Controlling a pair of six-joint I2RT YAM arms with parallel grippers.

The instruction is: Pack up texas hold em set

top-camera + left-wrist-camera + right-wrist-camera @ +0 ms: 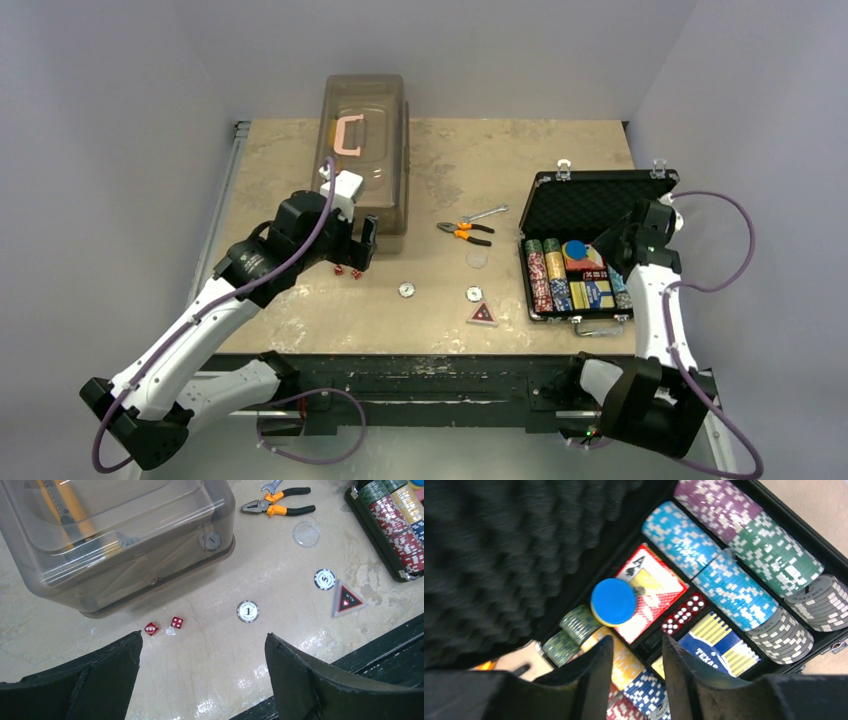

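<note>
My left gripper turns and lowers next onto the loose red die nearer the round white poker chips, since that die still lies atop the table outside the case's tray.
The black case (600, 190) stands open at the right, its tray full of poker chips (744, 545), a blue card box (719, 647) and red dice (684, 613). A blue round button (613, 602) lies on a red card box (659, 582). My right gripper (637, 642) hovers just above the tray, jaws apart with nothing between them. My left gripper (204, 637) is wide open and empty above the table, close to two loose red dice (151, 628). Further right lie two round buttons (248, 611), a clear disc (306, 533) and the red triangle token (346, 600).
A large translucent brown box (365, 150) with a pink handle stands at the back left, right behind the loose dice. Orange-handled pliers (465, 232) and a wrench (487, 213) lie mid-table. The table's front edge (400, 355) runs just below the triangle token.
</note>
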